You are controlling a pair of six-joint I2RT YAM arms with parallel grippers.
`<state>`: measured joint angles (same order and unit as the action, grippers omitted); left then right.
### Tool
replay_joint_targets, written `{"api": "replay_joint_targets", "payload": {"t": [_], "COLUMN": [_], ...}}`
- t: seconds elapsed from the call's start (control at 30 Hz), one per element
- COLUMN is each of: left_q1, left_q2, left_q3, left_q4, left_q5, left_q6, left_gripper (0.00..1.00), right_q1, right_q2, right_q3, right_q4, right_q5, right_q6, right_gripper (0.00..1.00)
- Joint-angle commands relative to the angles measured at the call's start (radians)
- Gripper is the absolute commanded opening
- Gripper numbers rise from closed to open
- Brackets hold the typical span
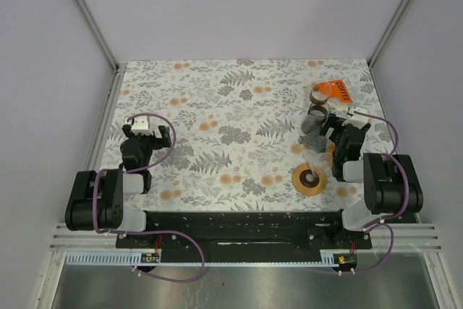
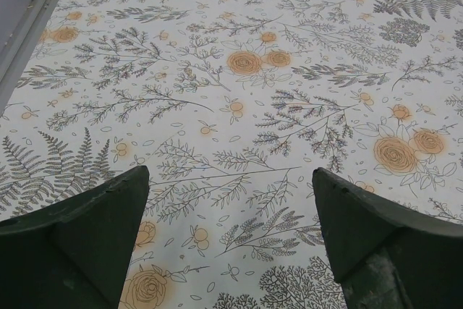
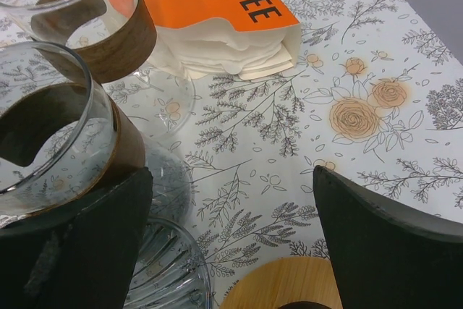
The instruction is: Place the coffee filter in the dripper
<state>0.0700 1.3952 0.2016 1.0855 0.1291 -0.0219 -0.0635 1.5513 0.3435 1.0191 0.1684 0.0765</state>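
The nearer carafe's rim (image 1: 324, 108) (image 3: 88, 103) is bare above its collar, so my right gripper needs to rise, tilt downward and move across to the left in the top view onto it.
The orange "COFFEE" pack (image 1: 337, 90) of white paper filters lies at the back right of the table; in the right wrist view (image 3: 231, 34) its open end shows the stacked filters. A clear ribbed glass dripper (image 3: 163, 273) sits by my right gripper's left finger, faint in the top view (image 1: 318, 158). My right gripper (image 1: 340, 129) is open and empty, low over the table just short of the pack (image 3: 231, 171). My left gripper (image 1: 149, 132) is open and empty over bare patterned cloth at the left (image 2: 230, 171).
Two glass carafes with brown collars (image 1: 320, 94) (image 1: 315, 122) stand left of the right gripper, close to its left finger (image 3: 58, 142). A round wooden ring (image 1: 309, 179) lies just before the gripper (image 3: 289, 284). Walls enclose the table on three sides.
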Motion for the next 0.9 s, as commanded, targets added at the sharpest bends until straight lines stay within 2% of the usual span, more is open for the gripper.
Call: {"api": "replay_joint_targets", "payload": {"t": [0.0, 0.17, 0.27, 0.37, 0.5, 0.6, 0.7, 0.77, 0.87], "left_q1": [-0.006, -0.003, -0.003, 0.002, 0.04, 0.042, 0.04, 0.04, 0.04], "left_q2": [-0.018, -0.019, -0.048, -0.094, -0.157, -0.196, -0.223, -0.234, -0.242], "left_q3": [0.028, 0.024, 0.042, 0.116, 0.272, 0.393, 0.553, 0.637, 0.719], "left_q4": [0.031, 0.047, -0.007, -0.192, -0.47, -0.695, -0.977, -1.131, -1.306], "left_q5": [0.023, 0.053, 0.105, 0.047, 0.148, 0.211, 0.335, 0.38, 0.391], "left_q6": [0.016, 0.016, 0.046, 0.027, 0.037, 0.111, 0.238, 0.287, 0.31], "left_gripper": [0.99, 0.99, 0.99, 0.99, 0.99, 0.99, 0.99, 0.99, 0.99], "right_q1": [0.005, 0.005, 0.005, 0.005, 0.005, 0.005, 0.005, 0.005, 0.005], "right_q2": [-0.101, -0.267, -0.358, -0.459, -0.549, -0.559, -0.516, -0.44, -0.276], "right_q3": [0.0, -0.005, 0.025, 0.075, 0.222, 0.356, 0.497, 0.613, 0.808], "right_q4": [0.004, -0.128, -0.259, -0.428, -0.707, -0.923, -1.117, -1.253, -1.52], "right_q5": [0.087, 0.176, 0.308, 0.35, 0.332, 0.277, 0.082, -0.031, -0.073], "right_q6": [0.032, 0.065, 0.098, 0.134, 0.207, 0.227, 0.178, 0.175, 0.174], "right_gripper": [0.99, 1.0, 1.0, 0.99, 0.98, 0.95, 0.86, 0.84, 0.79]}}
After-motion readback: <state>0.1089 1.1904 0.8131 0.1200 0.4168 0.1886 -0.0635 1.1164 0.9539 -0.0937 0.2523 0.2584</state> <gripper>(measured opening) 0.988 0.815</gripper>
